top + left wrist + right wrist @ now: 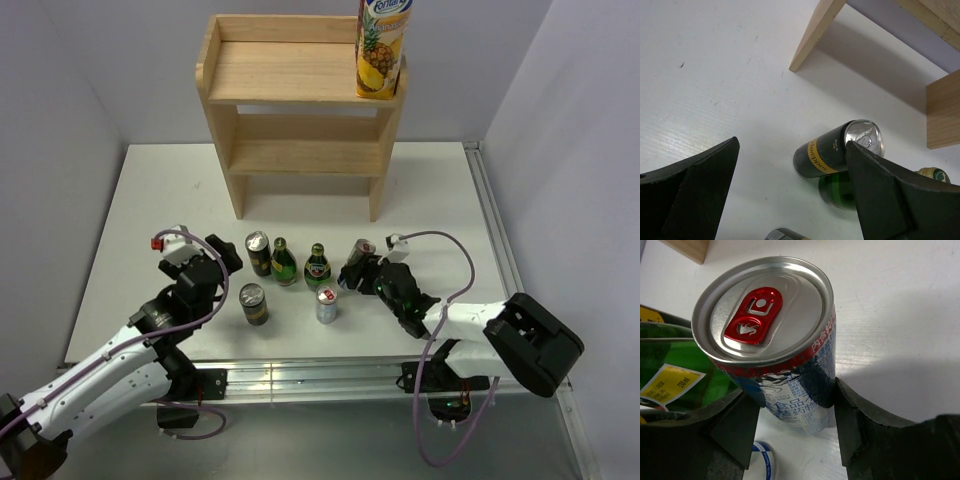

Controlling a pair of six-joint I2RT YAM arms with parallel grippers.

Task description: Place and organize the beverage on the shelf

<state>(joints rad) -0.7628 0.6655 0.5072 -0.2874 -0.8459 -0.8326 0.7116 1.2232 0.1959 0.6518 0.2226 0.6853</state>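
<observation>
The carton lies above and outward of the lower board's empty end, and I need to lift the can outward with my right gripper next and release it on that end, under the carton.
The wooden shelf stands at the back, with a pineapple juice carton on the right of its top board. My right gripper is shut on a silver can with a red tab and blue print, one finger on each side of the can; it also shows in the top view. My left gripper is open and empty, just left of a dark yellow-banded can. In the left wrist view that can lies ahead between my spread fingers, towards the right one.
Two green bottles stand in a row right of the dark can. A second dark can and a silver-blue can stand nearer me. The shelf's legs show beyond the left gripper. A green bottle is close left of the held can.
</observation>
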